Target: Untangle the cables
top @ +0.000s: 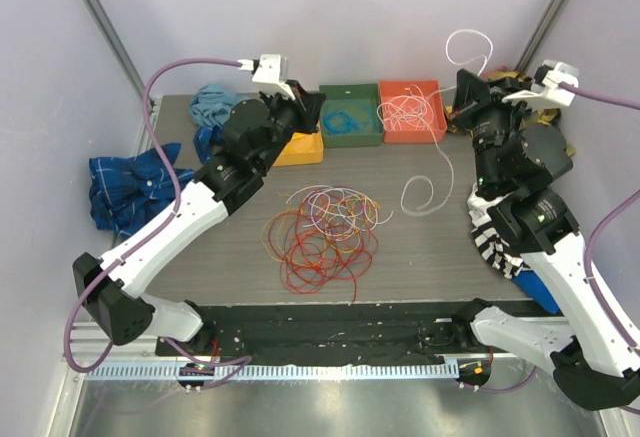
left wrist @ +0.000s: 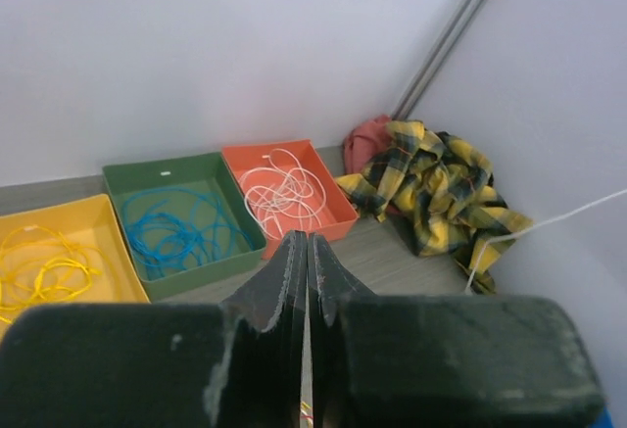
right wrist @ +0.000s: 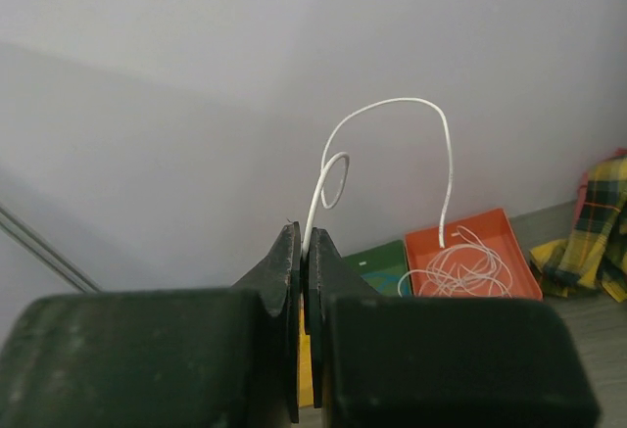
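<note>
The white cable needs to go up and outward over the orange bin (top: 411,115) (right wrist: 474,262) with my right gripper, because white cables lie there. It then needs to go down so my right gripper can let go of it.
The cables (top: 325,232) lie in a red, orange, yellow and white tangle at the middle of the table. My right gripper (top: 463,85) is raised at the back right, shut on a white cable (top: 420,197). That cable curls above the fingers and trails down to the table. In the right wrist view the white cable (right wrist: 392,105) rises from between the closed jaws of the right gripper (right wrist: 304,237). My left gripper (top: 312,109) hovers near the bins. The left gripper (left wrist: 302,242) has its jaws together, with nothing seen held.
Three bins line the back: yellow (top: 300,152) with yellow cable, green (top: 352,139) with blue cable, orange (top: 415,137) with white cables. Blue cloths (top: 125,182) lie at the left. A plaid cloth (left wrist: 431,188) sits in the back right corner, a striped cloth (top: 500,242) under the right arm.
</note>
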